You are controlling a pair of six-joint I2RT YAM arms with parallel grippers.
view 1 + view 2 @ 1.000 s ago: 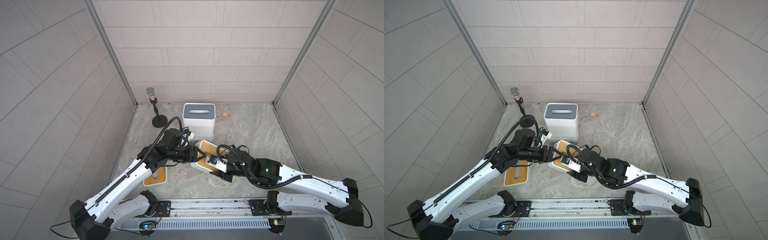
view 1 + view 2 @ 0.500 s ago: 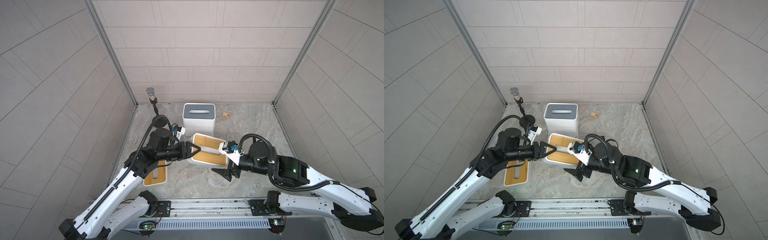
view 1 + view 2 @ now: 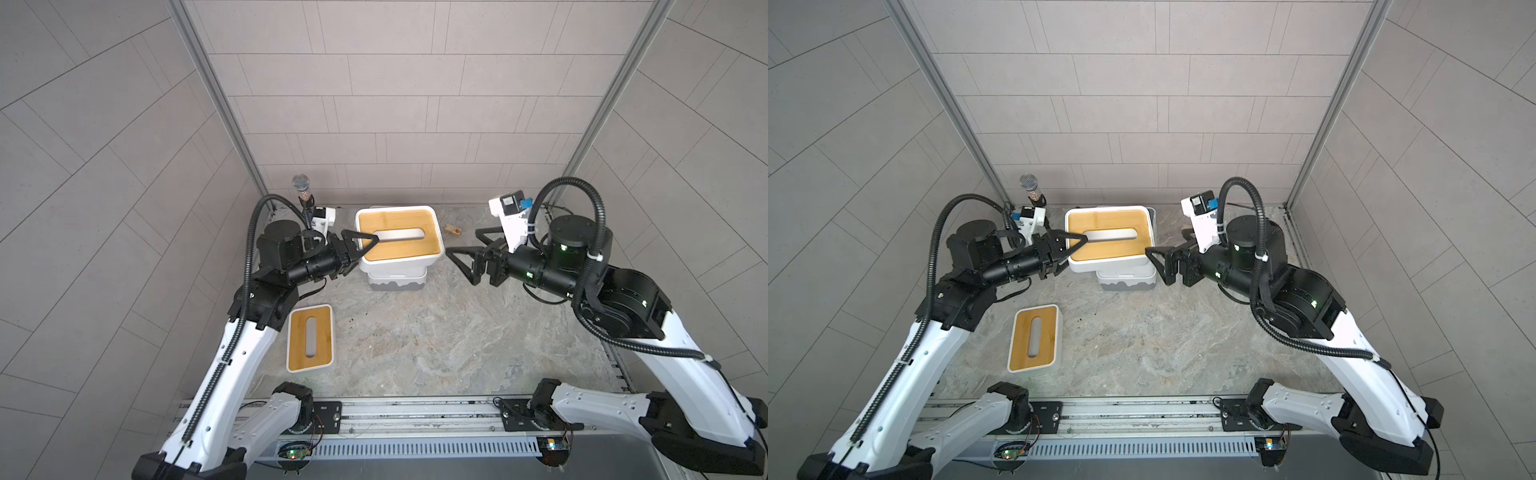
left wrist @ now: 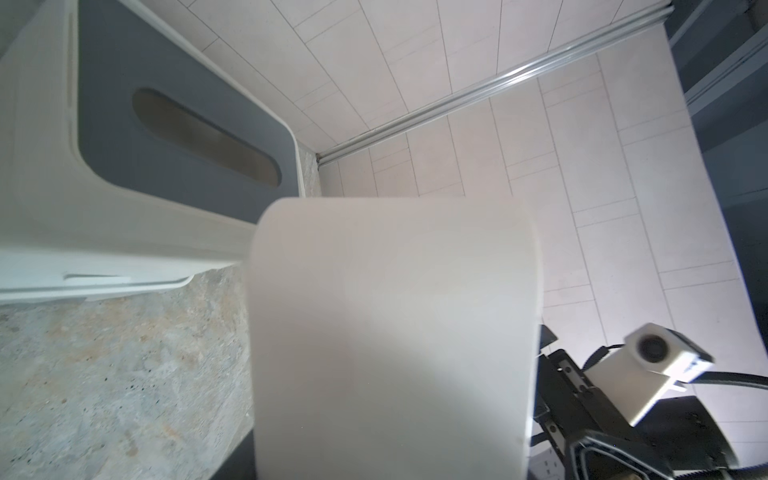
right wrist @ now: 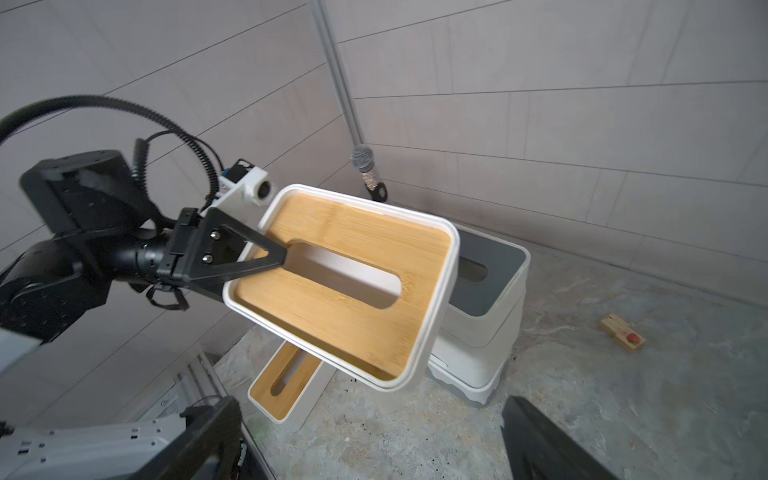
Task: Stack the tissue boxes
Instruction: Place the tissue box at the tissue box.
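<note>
The held box hangs tilted short of the stack, so next my left gripper needs to carry it outward and down, level it onto the grey lid (image 4: pixel 166 124) and release.
A bamboo-topped tissue box (image 3: pixel 399 243) (image 3: pixel 1109 237) (image 5: pixel 345 286) hangs tilted in the air, partly over a stack of tissue boxes. My left gripper (image 3: pixel 372 243) (image 3: pixel 1081 241) (image 5: pixel 282 262) is shut on its short end wall, one finger lying over the lid into the slot. Its white side (image 4: pixel 390 332) fills the left wrist view. The stack's top box has a grey lid (image 5: pixel 486 274) (image 4: pixel 166 124), and its bottom has a grey wavy base (image 3: pixel 397 286) (image 3: pixel 1127 284). Another bamboo-topped box (image 3: pixel 311 343) (image 3: pixel 1034 337) (image 5: pixel 286 382) lies on the floor at the front left. My right gripper (image 3: pixel 463 243) (image 3: pixel 1167 247) (image 5: pixel 372 401) stands open, right of the held box and apart from it.
A microphone on a stand (image 3: pixel 302 191) (image 3: pixel 1030 187) (image 5: pixel 365 164) rises in the back left corner. A small wooden block (image 3: pixel 453 230) (image 5: pixel 622 332) lies on the stone floor right of the stack. Tiled walls close three sides; a metal rail (image 3: pixel 395 415) runs along the front.
My right gripper let go of the bamboo-topped box, opened wide and drew back to the right. My left arm carried the box up and back from the front centre to above the stack.
</note>
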